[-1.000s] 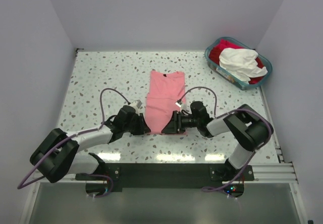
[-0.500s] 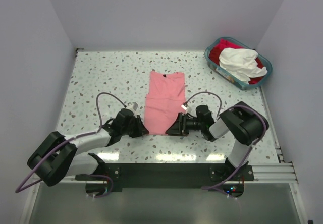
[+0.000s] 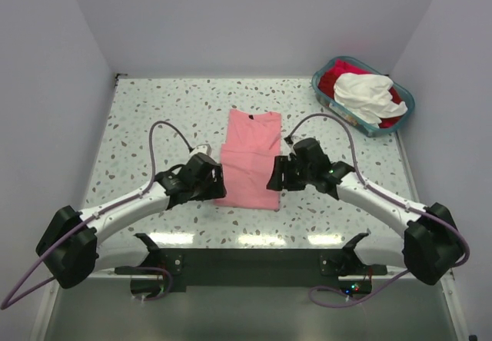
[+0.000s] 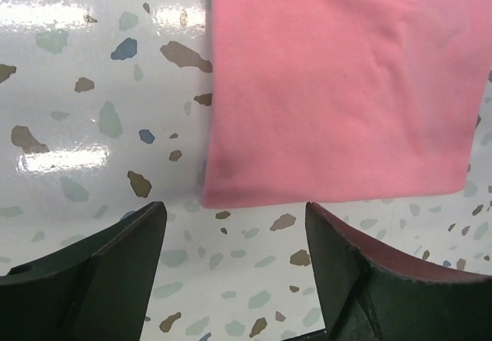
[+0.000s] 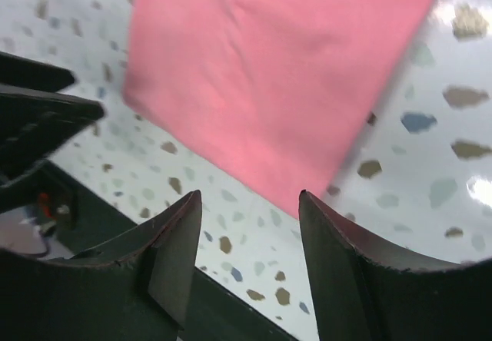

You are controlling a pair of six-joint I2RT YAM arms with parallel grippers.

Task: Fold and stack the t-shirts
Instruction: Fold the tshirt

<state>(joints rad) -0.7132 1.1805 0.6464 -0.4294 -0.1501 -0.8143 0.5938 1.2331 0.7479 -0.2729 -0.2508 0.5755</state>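
Note:
The right gripper moves back and down onto the shirt's near corner on the basket's side [image 3: 277, 207] [image 5: 296, 209] next and closes, because that corner lies flat and free.
A salmon-pink t-shirt [image 3: 250, 157] lies flat on the speckled table, folded into a long narrow strip, its dark neck tag at the far end. My left gripper [image 3: 217, 185] hovers open at the shirt's near left corner, and my right gripper [image 3: 274, 180] hovers open at its near right edge. In the left wrist view the shirt's [image 4: 338, 87] near hem lies just beyond the open gripper [image 4: 234, 230]. The right wrist view has the pink cloth [image 5: 277, 64] ahead of the open gripper [image 5: 250, 210], with nothing between the fingers. A white t-shirt [image 3: 365, 95] and a red one [image 3: 334, 75] sit in the basket.
The teal-blue plastic basket [image 3: 367, 129] stands at the table's far right corner. Walls enclose the table on the left, back and right. A black rail with the arm bases [image 3: 254, 264] runs along the near edge.
Both grippers have let go of the pink shirt's near hem, opened, and risen away from the table. The hem now lies flat, a little nearer the front edge.

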